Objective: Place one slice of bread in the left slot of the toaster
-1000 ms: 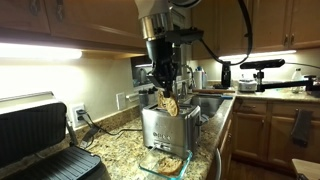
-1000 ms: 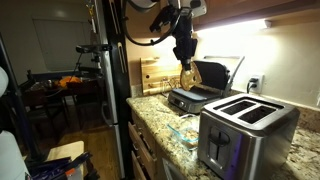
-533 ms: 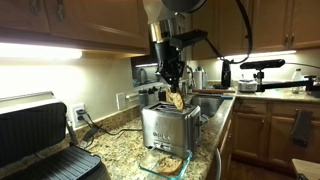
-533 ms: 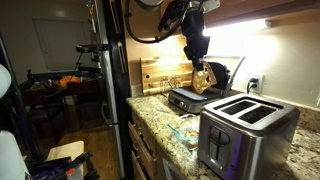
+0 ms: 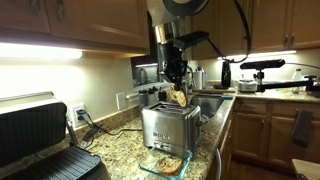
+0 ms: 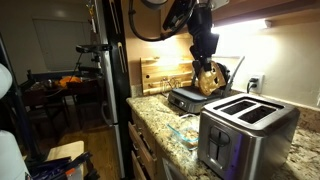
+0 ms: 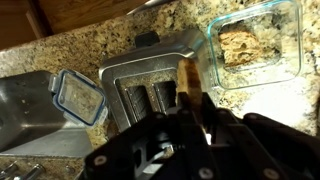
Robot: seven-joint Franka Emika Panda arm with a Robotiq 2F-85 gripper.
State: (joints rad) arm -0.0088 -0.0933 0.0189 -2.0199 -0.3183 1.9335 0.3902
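Next I should move my gripper to the left in the wrist view and down into the slot nearer the glass dish (image 6: 238, 107), since the slice hangs beside that opening.
My gripper (image 5: 176, 84) is shut on a tan slice of bread (image 5: 179, 98) and holds it on edge just above the steel toaster (image 5: 168, 125). In an exterior view the bread (image 6: 211, 79) hangs from the gripper (image 6: 207, 62) over the back of the toaster (image 6: 245, 132). In the wrist view the slice (image 7: 187, 78) sticks out between the dark fingers (image 7: 163, 122), above the toaster's two slots (image 7: 148, 98). A second slice (image 7: 239, 46) lies in a glass dish (image 7: 285, 20).
A black-and-silver grill press (image 5: 40, 140) stands open at one end of the granite counter (image 5: 115, 135). A glass dish (image 5: 164, 163) sits in front of the toaster. A loose clear lid (image 7: 78, 97) lies beside the toaster. Upper cabinets (image 5: 70, 20) hang overhead.
The arm has carried the bread sideways from in front of the toaster to a spot over its top, and slightly higher.
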